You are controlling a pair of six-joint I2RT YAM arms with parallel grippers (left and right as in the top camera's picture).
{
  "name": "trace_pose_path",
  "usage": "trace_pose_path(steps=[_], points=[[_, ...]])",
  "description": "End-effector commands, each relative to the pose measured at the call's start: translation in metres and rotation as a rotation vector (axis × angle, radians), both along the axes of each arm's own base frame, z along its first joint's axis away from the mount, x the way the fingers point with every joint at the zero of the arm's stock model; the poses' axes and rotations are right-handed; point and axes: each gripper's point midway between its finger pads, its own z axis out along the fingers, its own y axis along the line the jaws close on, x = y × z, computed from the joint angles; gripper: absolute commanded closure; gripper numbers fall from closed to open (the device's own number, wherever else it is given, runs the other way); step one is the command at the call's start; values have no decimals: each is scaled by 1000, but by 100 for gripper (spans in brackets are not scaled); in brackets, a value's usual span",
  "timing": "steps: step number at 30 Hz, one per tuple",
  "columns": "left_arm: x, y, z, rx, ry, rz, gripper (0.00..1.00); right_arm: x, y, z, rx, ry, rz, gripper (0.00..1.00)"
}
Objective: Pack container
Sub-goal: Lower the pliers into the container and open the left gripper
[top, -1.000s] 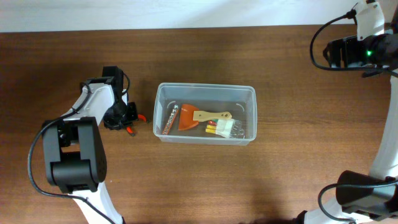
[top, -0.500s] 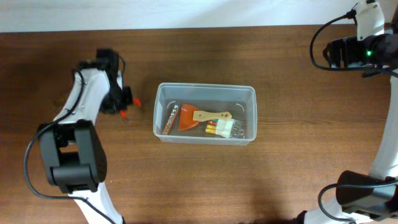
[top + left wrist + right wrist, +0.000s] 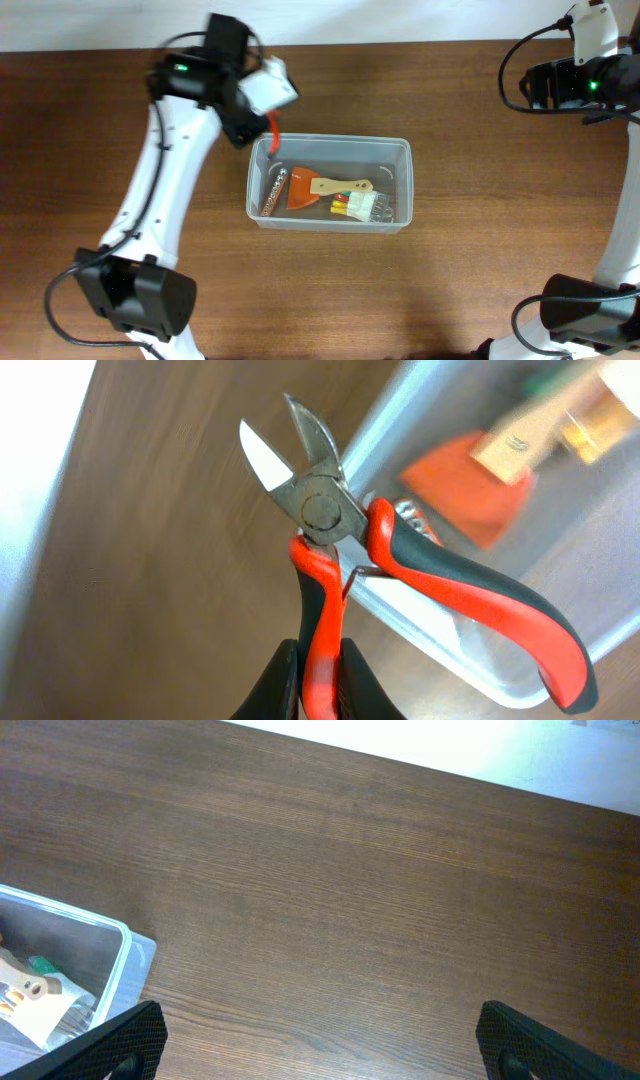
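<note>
The pliers (image 3: 325,510) still hang at the container's rim, so the left gripper will move back over the orange scraper's blade (image 3: 465,488), lower them onto it and release.
The clear plastic container (image 3: 330,150) sits mid-table and holds an orange scraper, a wooden-handled tool and a metal piece. My left gripper (image 3: 318,680) is shut on one red handle of the red-and-black cutting pliers (image 3: 325,510). It holds them above the container's far left corner (image 3: 272,132), jaws pointing away; the container's rim (image 3: 420,615) shows blurred behind them. My right gripper (image 3: 318,1045) is open and empty over bare table at the far right, away from the container's corner (image 3: 125,940).
The right arm's body (image 3: 580,80) stands at the far right edge. The left arm (image 3: 170,200) stretches across the table's left side. A pale wall strip runs along the table's far edge.
My left gripper has lifted the pliers off the table to the left of the container and carried them up and right, over its far left corner. The right arm has not moved.
</note>
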Motion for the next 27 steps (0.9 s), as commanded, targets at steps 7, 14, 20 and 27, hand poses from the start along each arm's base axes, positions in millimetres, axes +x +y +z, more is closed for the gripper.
trace_pose_path(steps=[7, 14, 20, 27], points=[[-1, -64, -24, 151, -72, -633, 98, 1, 3, -3, 23, 7, 4, 2], [-14, -76, -82, 73, 125, -642, 98, 1, 3, -3, 23, 6, 5, 2], [-32, -73, -131, 81, 310, -642, 92, 1, 3, -3, 23, 6, 5, 1], [-32, -71, -167, 93, 385, -640, 84, 1, 3, -3, 23, 6, 5, 1]])
